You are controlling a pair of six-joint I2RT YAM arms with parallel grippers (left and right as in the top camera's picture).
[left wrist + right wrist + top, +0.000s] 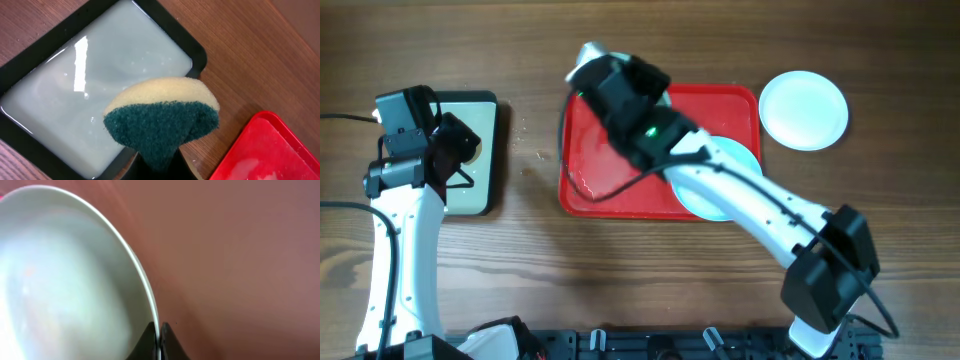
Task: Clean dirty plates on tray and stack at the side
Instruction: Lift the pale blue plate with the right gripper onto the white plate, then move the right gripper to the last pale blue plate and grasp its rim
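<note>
My right gripper swings to the right in the overhead view next, then down onto the white plate (804, 110), since that plate starts the side stack.
The red tray (582, 190) lies mid-table; its corner shows in the left wrist view (265, 150). A pale turquoise plate (725, 160) lies on its right half, partly under my right arm. A white plate (803, 110) lies on the table right of the tray. My right gripper (598, 80) is over the tray's far left corner, shut on the rim of a pale plate (65, 275) held tilted on edge; the jaws (159, 337) pinch the rim. My left gripper (160, 167) is shut on a yellow and dark green sponge (162, 117).
A smaller black-rimmed pale-green tray (485, 165) holding cloudy liquid (85, 90) sits at the left, below my left gripper (452, 152). The right arm (760, 200) crosses the red tray diagonally. Bare wood lies between the two trays.
</note>
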